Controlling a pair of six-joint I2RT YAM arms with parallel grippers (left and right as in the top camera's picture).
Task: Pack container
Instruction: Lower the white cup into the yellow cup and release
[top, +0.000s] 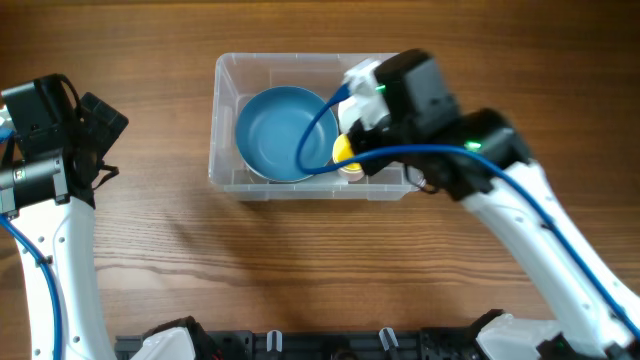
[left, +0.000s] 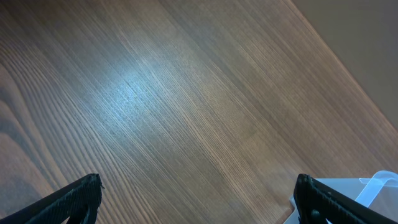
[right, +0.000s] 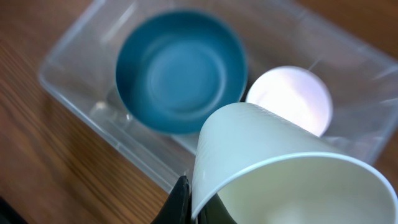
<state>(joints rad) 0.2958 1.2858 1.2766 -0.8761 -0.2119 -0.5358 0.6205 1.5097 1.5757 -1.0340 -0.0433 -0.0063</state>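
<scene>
My right gripper lowers the pale yellow cup into the opening of the yellow cup beside it next, since that opening faces up.
The container (top: 226, 120) is a clear rectangular bin at the back middle of the table, with a blue bowl (top: 278, 132) sitting in its left half. My right gripper (top: 350, 158) hangs over the bin's right half, shut on the rim of a pale yellow cup (top: 343, 150). In the right wrist view the cup (right: 273, 162) lies tilted above the container (right: 68, 93), next to the blue bowl (right: 180, 71) and a round white bowl. My left gripper (top: 95, 140) is open and empty at the far left, well clear of the bin.
The left wrist view shows bare wooden table (left: 186, 93) between the open left gripper (left: 198, 182) fingers, with a corner of the container (left: 376, 186) at lower right. A black rail (top: 320, 345) runs along the table's front edge.
</scene>
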